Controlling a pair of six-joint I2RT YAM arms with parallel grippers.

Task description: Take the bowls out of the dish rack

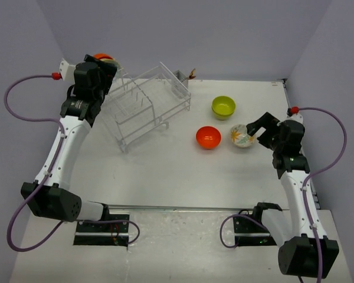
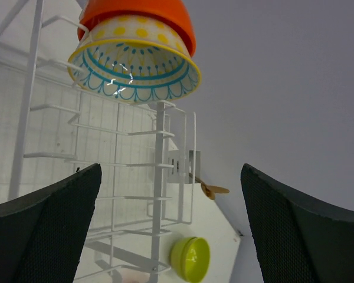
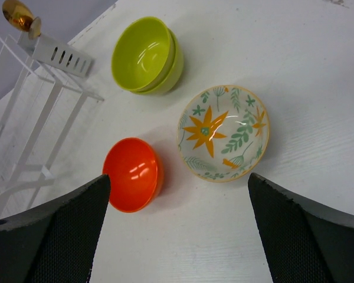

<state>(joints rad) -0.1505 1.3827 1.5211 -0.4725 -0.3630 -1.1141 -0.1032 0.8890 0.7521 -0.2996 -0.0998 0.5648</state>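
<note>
The whitish bowl's upper rim [image 1: 114,61] [image 2: 197,79] juts past the orange-red bowl, so my left gripper moves outward next and turns toward the bowls, fingers on both sides of that rim.
The dish rack [image 1: 147,103] of clear and white bars stands at the back left. At its left end an orange-red bowl [image 2: 141,15] is nested against a whitish bowl with a blue pattern and yellow rim [image 2: 135,68]; from above they show as an orange patch [image 1: 103,58]. My left gripper [image 1: 109,69] is open just in front of them, apart from them [image 2: 171,236]. On the table lie a lime-green bowl [image 1: 223,107], an orange-red bowl [image 1: 207,137] and a floral bowl [image 1: 241,135]. My right gripper [image 1: 255,133] hovers open over the floral bowl [image 3: 223,132], holding nothing [image 3: 177,236].
The rack's side cup [image 3: 56,56] holds a gold spoon [image 3: 19,15]. The lime-green bowl [image 3: 144,54] looks like two stacked. The orange-red bowl [image 3: 131,174] lies close to the rack's feet [image 3: 35,118]. Grey walls close the back and sides.
</note>
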